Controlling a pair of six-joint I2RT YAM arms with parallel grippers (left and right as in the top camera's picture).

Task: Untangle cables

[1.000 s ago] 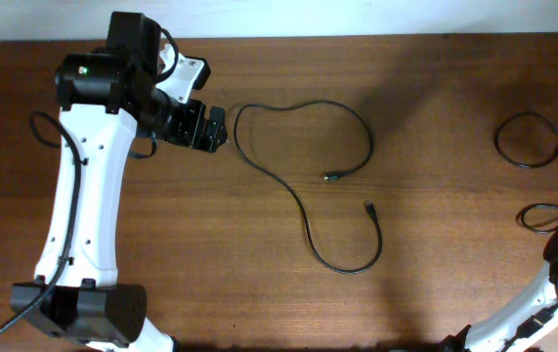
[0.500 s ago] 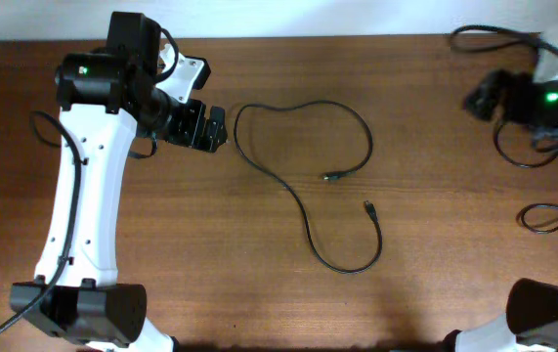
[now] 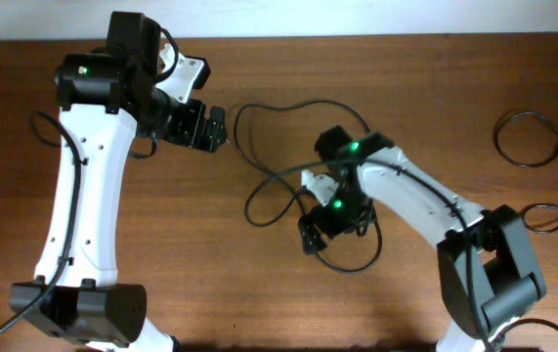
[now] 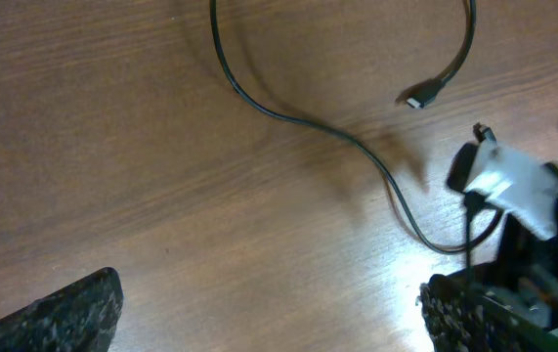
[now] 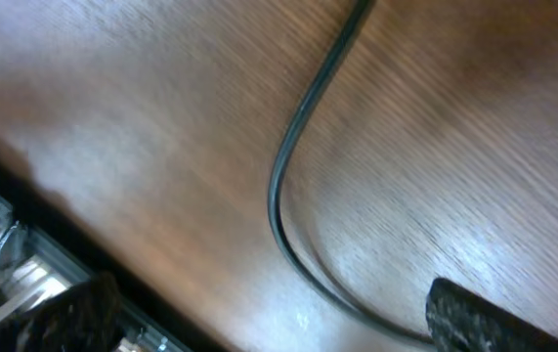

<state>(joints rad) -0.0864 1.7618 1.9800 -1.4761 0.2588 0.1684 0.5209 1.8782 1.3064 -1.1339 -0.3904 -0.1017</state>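
Observation:
Next, my right gripper moves down onto the black cable's lower loop (image 3: 321,257) (image 5: 315,282) and closes its fingers there, as the bend curves below, between its spread fingers.
A thin black cable (image 3: 236,132) lies in loose loops across the middle of the wooden table. In the left wrist view the cable (image 4: 288,117) curves over the wood, and one small plug (image 4: 417,98) lies bare. My right gripper (image 3: 310,238) hangs low over this cable's lower loop, open. In its wrist view the cable (image 5: 280,186) runs down between the spread fingers, close to the right one. My left gripper (image 3: 212,129) is open just left of the cable's upper bend, with only bare wood between its fingers (image 4: 64,313).
Two more thin black cable loops lie apart at the far right, one (image 3: 498,140) near the back edge and one (image 3: 542,207) lower down. The right arm's white link (image 4: 513,186) shows in the left wrist view.
The right arm has swung from the far right to the table's middle, over the cable. The cable's left part has not shifted. The left arm has not moved.

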